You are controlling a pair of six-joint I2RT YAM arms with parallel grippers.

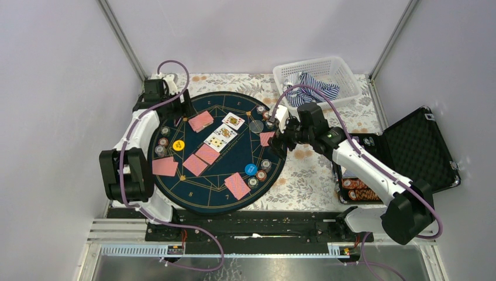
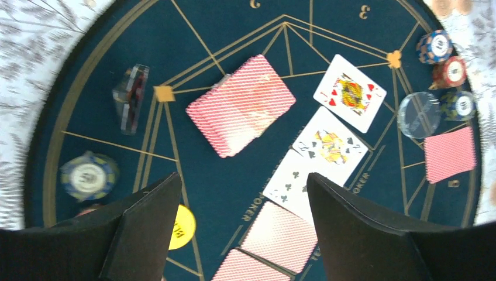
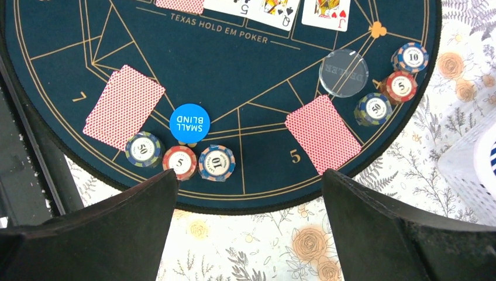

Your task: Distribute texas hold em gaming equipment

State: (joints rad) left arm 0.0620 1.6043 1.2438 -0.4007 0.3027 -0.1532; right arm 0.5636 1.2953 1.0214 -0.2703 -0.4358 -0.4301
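I should bring my left gripper down to the left in the top view, onto the clear upright piece, as it stands on edge, narrow between my fingers.
Red-backed playing cards lie on the round navy mat [image 1: 231, 99]. A stacked deck [image 2: 241, 105] of cards sits just ahead of my left gripper [image 2: 243, 181], which hangs open above the mat with nothing between its fingers. Three face-up cards [image 2: 329, 145] and face-down cards [image 2: 281, 234] form a middle row. A yellow disc [image 2: 182, 225] lies by the left finger. My right gripper [image 3: 248, 178] stands open over the mat's right edge, empty. Ahead of it are a blue disc [image 3: 189, 122], three chips [image 3: 179, 162], a face-down card [image 3: 323, 133] and a clear dealer button [image 3: 343, 72].
A white basket [image 1: 339, 63] with striped cloth stands at the back right. An open black case [image 1: 418, 146] on the right holds more chips [image 1: 357, 188]. Chips lie flat near the mat's left rim. A flowered cloth [image 1: 304, 181] covers the table.
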